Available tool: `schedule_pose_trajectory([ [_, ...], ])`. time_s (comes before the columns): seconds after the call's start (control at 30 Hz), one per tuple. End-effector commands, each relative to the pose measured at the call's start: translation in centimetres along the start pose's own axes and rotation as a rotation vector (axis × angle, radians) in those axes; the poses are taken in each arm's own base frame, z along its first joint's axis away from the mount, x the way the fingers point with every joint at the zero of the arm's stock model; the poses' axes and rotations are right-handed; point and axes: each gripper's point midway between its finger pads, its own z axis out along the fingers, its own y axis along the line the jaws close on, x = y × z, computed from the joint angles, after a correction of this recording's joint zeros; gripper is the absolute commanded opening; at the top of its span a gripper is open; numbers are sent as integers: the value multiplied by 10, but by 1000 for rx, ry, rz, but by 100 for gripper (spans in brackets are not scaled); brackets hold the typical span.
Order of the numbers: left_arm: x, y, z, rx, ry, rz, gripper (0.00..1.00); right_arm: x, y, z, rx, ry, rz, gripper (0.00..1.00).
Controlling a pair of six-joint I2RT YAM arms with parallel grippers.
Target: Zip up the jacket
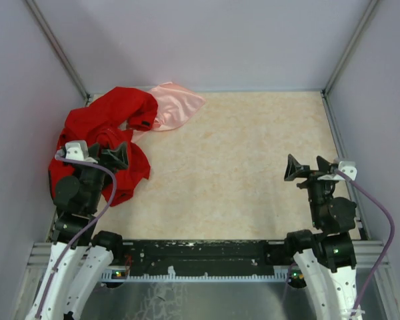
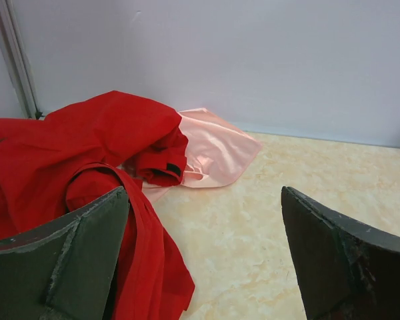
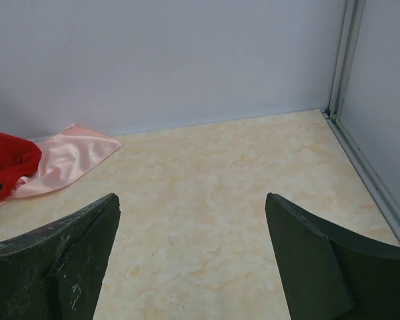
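I need to move my left gripper down onto a fold in the near part of the jacket, tilting its fingers toward the table, to close there, since the jacket lies below the gripper's open fingers.
The jacket (image 1: 110, 127) is a crumpled bright red heap at the table's far left, with one fold hanging toward the front. In the left wrist view the jacket (image 2: 67, 153) fills the left half; a dark cuff shows, the zipper does not. My left gripper (image 1: 108, 155) hovers over the heap's near part, jaws wide open and holding nothing (image 2: 205, 200). On the right side my right gripper (image 1: 307, 167) stands open above bare table, far from the jacket (image 3: 3, 163), nothing between its fingers (image 3: 192, 203).
A pale pink shiny cloth (image 1: 175, 105) lies against the jacket's far right side near the back wall. Grey walls enclose the table on three sides, with metal corner posts (image 1: 343, 53). The marbled beige tabletop (image 1: 247, 153) spreads between the arms.
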Motion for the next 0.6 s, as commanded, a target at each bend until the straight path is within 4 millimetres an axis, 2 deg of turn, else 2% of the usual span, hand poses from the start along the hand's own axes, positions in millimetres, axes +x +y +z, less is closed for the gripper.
schedule_pose_trajectory([
  [0.0, -4, 0, 2, 0, -22, 5, 100, -22, -2, 2, 18, -70, -9, 90],
  [0.23, 5, -1, 10, -22, 27, -50, 100, -19, -5, 1, 30, -65, 1, 90],
  [0.33, 13, -3, 16, -30, 102, -68, 100, -20, -1, 0, 8, -65, 1, 90],
  [0.57, 39, 17, 26, -220, 285, -129, 100, -22, 1, -4, -5, -80, 7, 90],
])
